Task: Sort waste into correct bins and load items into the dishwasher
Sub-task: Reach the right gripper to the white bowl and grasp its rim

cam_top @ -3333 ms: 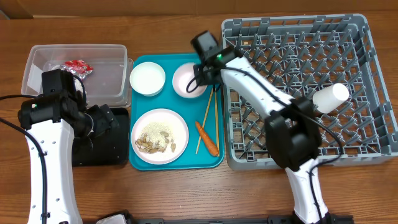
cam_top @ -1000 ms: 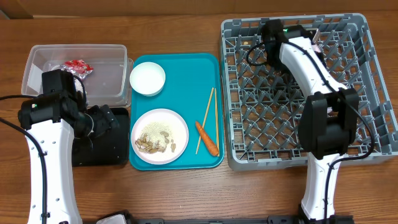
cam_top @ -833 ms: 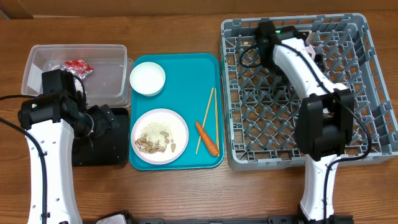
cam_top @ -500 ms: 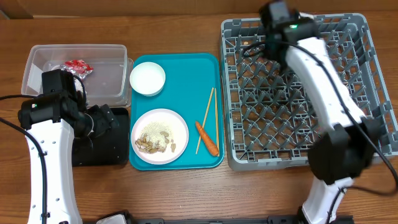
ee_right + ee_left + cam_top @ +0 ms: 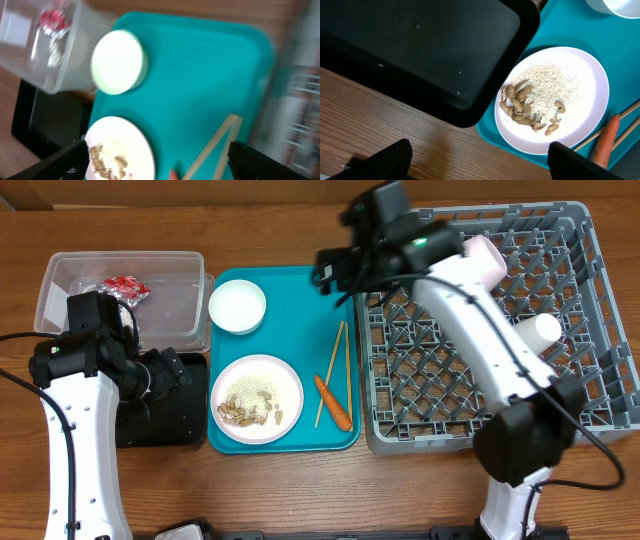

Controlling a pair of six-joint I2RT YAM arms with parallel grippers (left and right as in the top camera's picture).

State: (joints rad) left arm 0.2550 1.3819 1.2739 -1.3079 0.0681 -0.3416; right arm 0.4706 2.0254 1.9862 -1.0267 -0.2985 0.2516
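Observation:
My right gripper lowers across the teal tray next, then reaches the rim of the white bowl on the side facing the dishwasher [image 5: 142, 59].
My right gripper [image 5: 338, 272] hangs open and empty over the back right corner of the teal tray [image 5: 300, 290]; its fingers [image 5: 70, 160] frame a blurred view of the tray. One white bowl [image 5: 237, 307] stands at the tray's back left. The plate [image 5: 257, 398] with peanut shells and rice lies in front of it. The carrot [image 5: 333, 402] and chopsticks [image 5: 336, 365] lie at the right. Another bowl [image 5: 483, 255] and the cup [image 5: 535, 330] rest in the dishwasher [image 5: 600, 415]. My left gripper [image 5: 480, 167] is open, above the black tray [image 5: 420, 50].
The clear tub [image 5: 70, 280] at the back left holds the red-and-silver wrapper [image 5: 125, 287]. The black tray [image 5: 190, 425] lies in front of it, partly under my left arm. My right arm reaches diagonally across the dishwasher's left half.
My right arm has swung left from the back of the dishwasher to over the teal tray, leaving a pink bowl in the rack. The left arm has not moved.

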